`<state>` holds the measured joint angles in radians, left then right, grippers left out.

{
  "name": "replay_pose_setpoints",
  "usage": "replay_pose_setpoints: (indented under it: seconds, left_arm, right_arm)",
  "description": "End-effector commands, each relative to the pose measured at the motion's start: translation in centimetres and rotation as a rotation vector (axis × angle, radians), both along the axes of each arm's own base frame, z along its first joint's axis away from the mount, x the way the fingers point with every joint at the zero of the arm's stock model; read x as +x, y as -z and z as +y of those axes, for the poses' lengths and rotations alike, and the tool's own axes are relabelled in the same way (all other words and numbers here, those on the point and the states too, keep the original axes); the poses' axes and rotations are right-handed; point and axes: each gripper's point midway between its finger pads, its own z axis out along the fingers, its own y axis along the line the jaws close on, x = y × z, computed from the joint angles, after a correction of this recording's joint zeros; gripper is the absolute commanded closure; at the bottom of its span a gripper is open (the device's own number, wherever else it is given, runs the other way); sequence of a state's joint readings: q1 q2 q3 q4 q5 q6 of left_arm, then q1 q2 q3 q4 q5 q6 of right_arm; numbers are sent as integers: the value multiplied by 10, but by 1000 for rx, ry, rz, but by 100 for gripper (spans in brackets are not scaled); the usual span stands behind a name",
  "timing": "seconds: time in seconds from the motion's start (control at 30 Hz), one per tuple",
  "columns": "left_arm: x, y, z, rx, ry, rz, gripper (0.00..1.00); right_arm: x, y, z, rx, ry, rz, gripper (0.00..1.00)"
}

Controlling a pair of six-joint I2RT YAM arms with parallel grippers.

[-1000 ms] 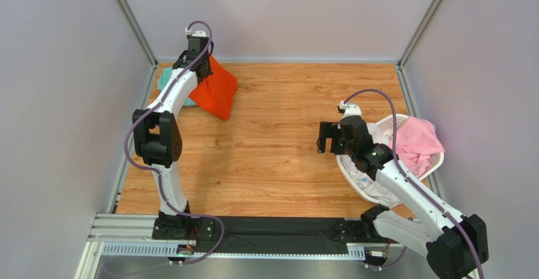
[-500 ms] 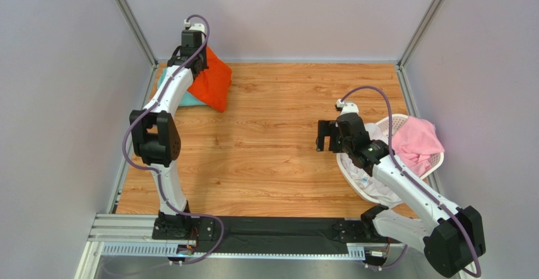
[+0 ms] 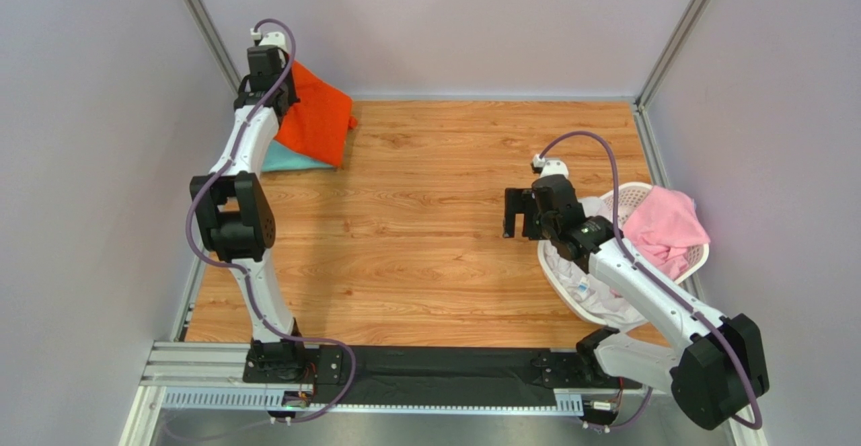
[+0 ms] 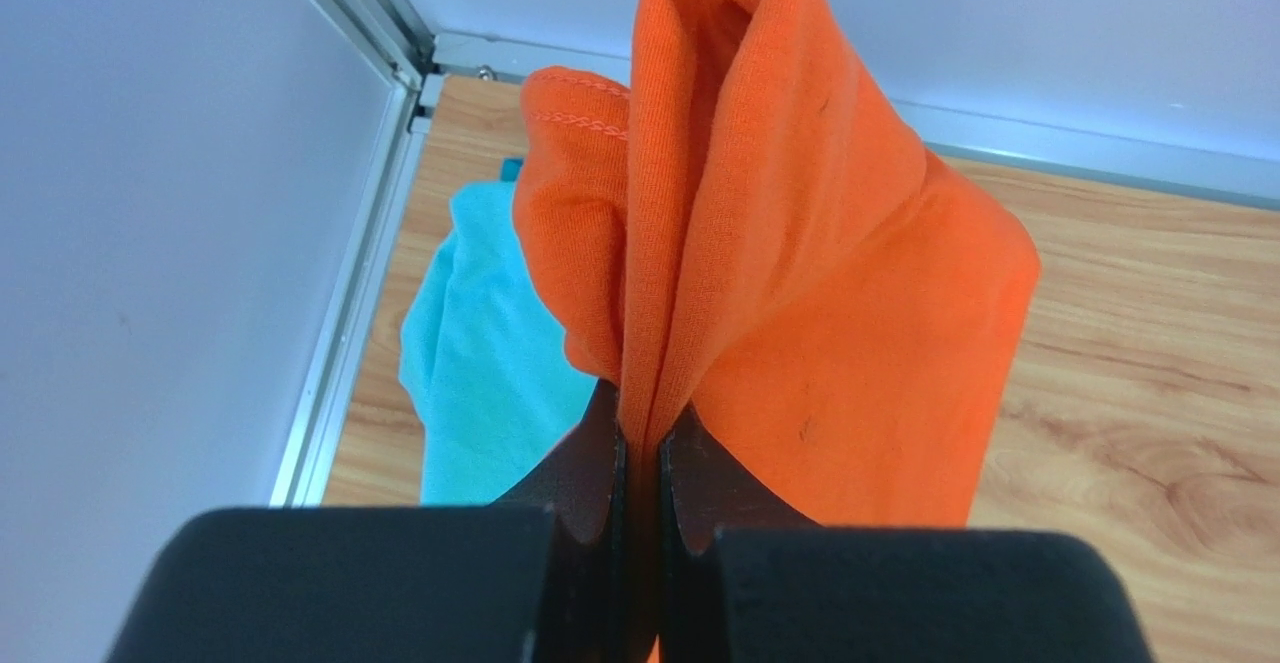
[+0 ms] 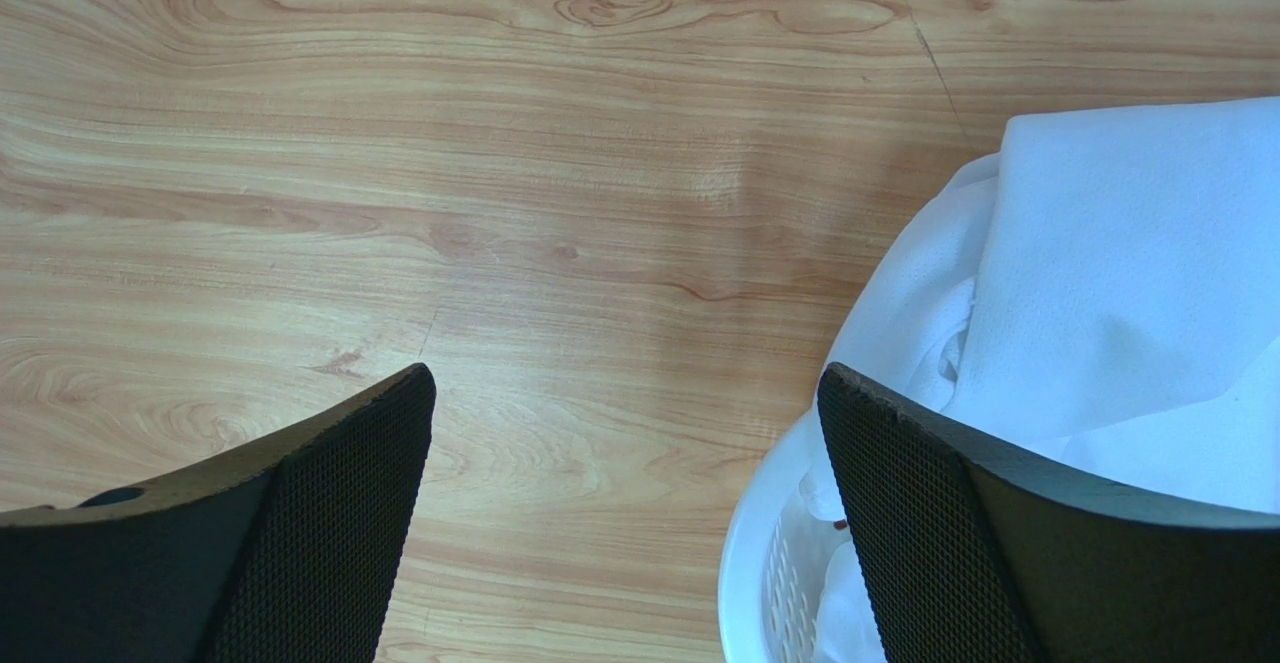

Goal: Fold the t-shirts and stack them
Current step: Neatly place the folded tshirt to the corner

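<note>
The lifted edge of the orange-red t-shirt goes with my left gripper toward the corner bar and down over the teal-green t-shirt next, whose part (image 4: pixel 484 336) beside that bar lies uncovered.
My left gripper (image 3: pixel 271 91) is shut on the folded orange-red t-shirt (image 3: pixel 315 118), holding it lifted at the far left corner; the cloth hangs from between my jaws in the left wrist view (image 4: pixel 781 258). The teal-green t-shirt (image 3: pixel 288 157) lies on the table under it, also seen in the left wrist view (image 4: pixel 481 348). My right gripper (image 3: pixel 517 214) is open and empty, above the table just left of the basket. A pale pink t-shirt (image 3: pixel 667 226) and a white t-shirt (image 5: pixel 1112 273) lie in the basket.
The white perforated plastic basket (image 3: pixel 554 264) stands at the right, its rim in the right wrist view (image 5: pixel 751 543). Grey walls and metal frame posts (image 3: pixel 207 27) enclose the wooden table (image 3: pixel 435 214). The corner rail (image 4: pixel 353 303) runs close beside the teal shirt.
My left gripper has carried the orange-red shirt further left and back, over the teal shirt in the corner. My right gripper has shifted slightly, still open by the basket.
</note>
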<state>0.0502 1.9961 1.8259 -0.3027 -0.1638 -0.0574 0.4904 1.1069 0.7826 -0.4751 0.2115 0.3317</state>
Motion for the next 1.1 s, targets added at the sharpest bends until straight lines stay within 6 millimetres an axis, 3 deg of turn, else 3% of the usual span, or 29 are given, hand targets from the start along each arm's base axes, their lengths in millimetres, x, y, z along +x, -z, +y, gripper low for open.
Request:
replay_pose_setpoints:
  seconds: [0.0,0.17,0.37,0.53,0.7,0.73,0.77,0.8,0.83,0.97,1.07]
  left_arm:
    - [20,10,9,25,12,-46,100]
    - [26,47,33,7,-34,26,100]
    - [20,75,67,-17,-181,64,100]
    - [13,86,87,-26,-254,91,100]
    - [9,89,94,-18,-290,102,99]
    - [8,89,96,-19,-306,105,89]
    - [4,88,102,-3,-345,107,73]
    - [2,87,106,3,-372,106,47]
    - [0,84,107,-2,-393,99,1]
    - [-9,67,111,-16,-458,77,0]
    - [-19,49,104,-57,-462,57,0]
  right_arm:
    - [13,-15,2,-1,15,-40,0]
    - [16,-9,7,1,13,-10,0]
    - [18,-5,11,9,10,9,0]
    - [18,-1,14,15,7,28,0]
    - [20,-1,17,22,3,31,0]
    - [20,-2,17,25,1,31,0]
    - [20,-1,18,25,1,36,0]
    - [20,0,18,23,-3,38,0]
    - [21,-1,19,29,-3,36,0]
    - [21,-5,20,33,-8,34,0]
    - [22,-14,22,47,-14,17,0]
